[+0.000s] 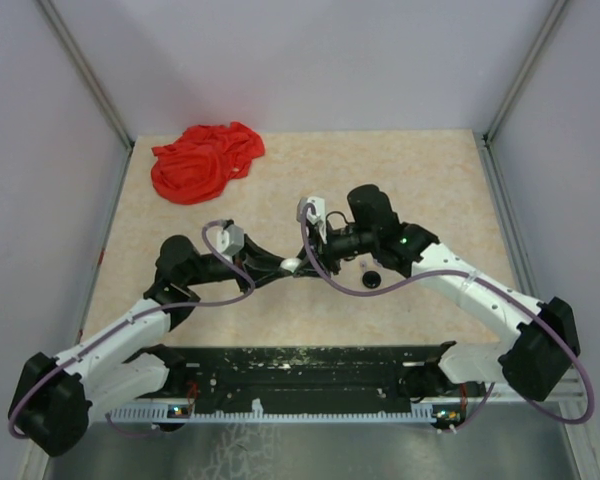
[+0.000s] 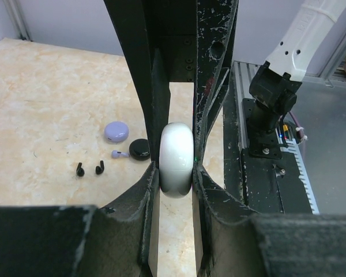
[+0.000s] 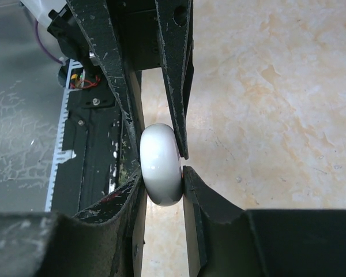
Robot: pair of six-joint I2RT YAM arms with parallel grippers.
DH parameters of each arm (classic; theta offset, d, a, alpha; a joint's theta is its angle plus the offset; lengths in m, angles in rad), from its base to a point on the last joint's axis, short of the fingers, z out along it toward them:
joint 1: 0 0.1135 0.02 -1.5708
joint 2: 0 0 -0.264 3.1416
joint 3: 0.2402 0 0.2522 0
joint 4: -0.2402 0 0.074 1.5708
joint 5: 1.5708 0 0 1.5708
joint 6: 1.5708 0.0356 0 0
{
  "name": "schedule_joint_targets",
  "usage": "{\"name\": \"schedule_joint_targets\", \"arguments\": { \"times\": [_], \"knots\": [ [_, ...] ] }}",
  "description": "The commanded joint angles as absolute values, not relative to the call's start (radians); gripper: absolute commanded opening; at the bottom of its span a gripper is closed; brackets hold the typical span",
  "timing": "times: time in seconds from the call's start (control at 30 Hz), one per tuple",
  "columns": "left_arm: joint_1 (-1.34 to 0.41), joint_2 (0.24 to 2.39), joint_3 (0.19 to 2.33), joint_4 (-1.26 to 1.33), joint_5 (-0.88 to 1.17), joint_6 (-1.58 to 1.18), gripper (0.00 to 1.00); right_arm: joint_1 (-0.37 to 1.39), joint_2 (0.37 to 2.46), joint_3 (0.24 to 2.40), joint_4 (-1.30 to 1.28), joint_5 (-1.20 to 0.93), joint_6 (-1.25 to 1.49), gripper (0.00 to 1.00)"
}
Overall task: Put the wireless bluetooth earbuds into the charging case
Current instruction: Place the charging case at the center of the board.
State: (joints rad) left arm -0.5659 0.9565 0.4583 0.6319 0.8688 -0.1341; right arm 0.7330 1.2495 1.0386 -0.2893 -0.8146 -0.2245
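The white case goes down in my right gripper next. It will be released on the clear tabletop past the lavender case [image 2: 116, 131], above the lavender case in the top view.
A white round charging case [image 2: 177, 144] is held on edge above the table between both arms. My left gripper [image 2: 176, 168] is shut on its lower part, with the right arm's fingers [image 2: 210, 86] reaching onto it from the far side. My right gripper [image 3: 161, 172] presses both flat sides of the same white case [image 3: 158, 150]. In the top view the two grippers meet at the case [image 1: 292, 264]. On the table lie two black earbuds [image 2: 79, 169], a lavender earbud [image 2: 120, 154], a lavender case [image 2: 116, 131] and a black case [image 2: 140, 149]. No white earbud shows.
A crumpled red cloth [image 1: 205, 160] lies at the table's back left. The black mounting rail [image 1: 300, 365] runs along the near edge between the arm bases. Pale walls close in the back and both sides.
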Motion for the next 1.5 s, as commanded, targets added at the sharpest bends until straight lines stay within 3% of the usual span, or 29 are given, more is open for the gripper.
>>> {"name": "schedule_joint_targets", "arguments": {
  "times": [0.0, 0.23, 0.27, 0.3, 0.33, 0.5, 0.73, 1.17, 1.33, 1.47],
  "knots": [
    [-0.565, 0.937, 0.504, 0.566, 0.825, -0.093, 0.06, 0.737, 1.25, 1.098, -0.276, -0.82, -0.22, 0.1],
    [-0.565, 0.89, 0.543, 0.353, 0.669, 0.01, 0.4, 0.685, 1.25, 1.082, -0.222, -0.757, -0.123, 0.04],
    [-0.565, 0.882, 0.554, 0.314, 0.628, 0.028, 0.56, 0.674, 1.255, 1.081, -0.222, -0.745, -0.111, 0.03],
    [-0.565, 0.875, 0.565, 0.276, 0.59, 0.046, 0.64, 0.661, 1.262, 1.081, -0.222, -0.738, -0.097, 0.03],
    [-0.564, 0.867, 0.574, 0.239, 0.552, 0.067, 0.66, 0.649, 1.274, 1.08, -0.218, -0.724, -0.076, 0.02],
    [-0.564, 0.826, 0.596, 0.129, 0.352, 0.13, 0.69, 0.534, 1.335, 1.057, -0.162, -0.65, 0.085, 0.02],
    [-0.565, 0.798, 0.602, 0.086, 0.098, 0.103, 0.82, 0.296, 1.48, 1.023, -0.088, -0.569, 0.322, 0.0],
    [-0.563, 0.819, 0.64, 0.032, 0.12, 0.078, 0.86, 0.024, 1.782, 1.038, -0.05, -0.482, 0.468, 0.02],
    [-0.564, 0.831, 0.651, 0.017, 0.134, 0.077, 0.87, -0.027, 1.843, 1.04, -0.078, -0.471, 0.478, 0.12],
    [-0.563, 0.841, 0.659, 0.005, 0.143, 0.08, 0.87, -0.037, 1.837, 1.031, -0.11, -0.421, 0.476, 0.34]
  ]
}}
